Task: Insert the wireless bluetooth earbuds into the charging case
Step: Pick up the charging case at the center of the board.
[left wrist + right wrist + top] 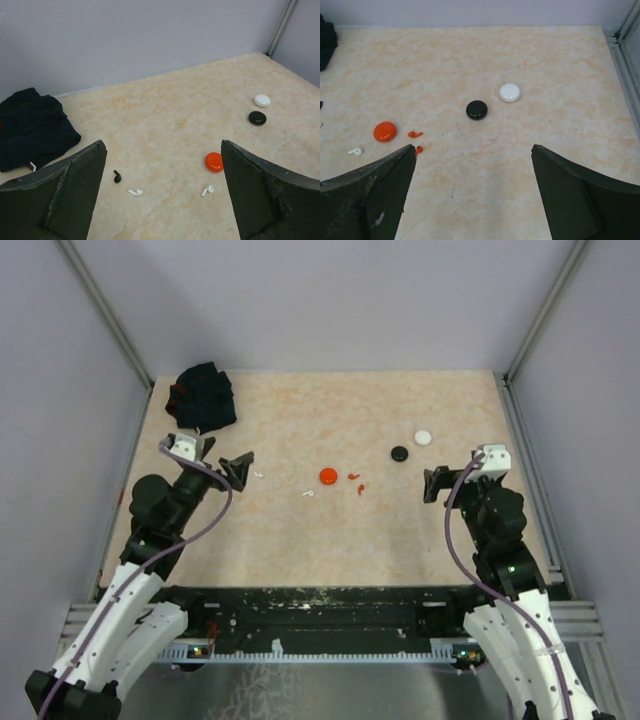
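Note:
The white case lies shut on the tabletop, so my right gripper will come over it, outward and down past the black case, fingers astride its sides.
Three closed round charging cases lie mid-table: red, black and white. Two red earbuds lie just right of the red case. One white earbud lies left of it and another lies near my left gripper. In the left wrist view a black earbud and a white earbud lie between the open jaws, with a second white earbud below the red case. My right gripper is open and empty, near the black case.
A black fabric bundle lies at the far left corner, behind my left gripper. Metal frame posts and grey walls close in the table on three sides. The right table edge runs well to the right of the white case.

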{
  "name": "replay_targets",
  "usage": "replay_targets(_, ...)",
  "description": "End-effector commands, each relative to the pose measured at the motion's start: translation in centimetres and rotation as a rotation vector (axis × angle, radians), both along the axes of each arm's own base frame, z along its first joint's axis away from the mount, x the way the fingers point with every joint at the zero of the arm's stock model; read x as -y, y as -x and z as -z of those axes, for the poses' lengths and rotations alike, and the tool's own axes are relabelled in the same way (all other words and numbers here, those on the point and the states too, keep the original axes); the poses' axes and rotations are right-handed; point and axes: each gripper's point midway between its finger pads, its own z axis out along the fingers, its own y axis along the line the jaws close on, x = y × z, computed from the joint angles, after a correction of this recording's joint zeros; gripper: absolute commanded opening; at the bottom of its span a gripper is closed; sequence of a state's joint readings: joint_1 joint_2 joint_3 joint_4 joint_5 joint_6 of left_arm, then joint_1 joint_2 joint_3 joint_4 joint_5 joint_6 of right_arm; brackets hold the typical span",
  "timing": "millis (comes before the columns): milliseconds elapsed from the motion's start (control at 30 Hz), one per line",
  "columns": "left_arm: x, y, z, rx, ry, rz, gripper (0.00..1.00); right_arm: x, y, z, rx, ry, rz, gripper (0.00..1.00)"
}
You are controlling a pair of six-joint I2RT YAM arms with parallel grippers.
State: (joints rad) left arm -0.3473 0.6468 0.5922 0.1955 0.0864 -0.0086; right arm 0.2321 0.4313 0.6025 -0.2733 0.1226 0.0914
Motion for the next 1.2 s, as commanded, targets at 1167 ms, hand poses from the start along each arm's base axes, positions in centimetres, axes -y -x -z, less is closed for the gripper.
replay_targets(1167,1.8,-1.7,7.8,-0.418,-0.149,0.061,1.00,2.3,-22.7,15.2,-0.497,-0.035,0.300,0.87)
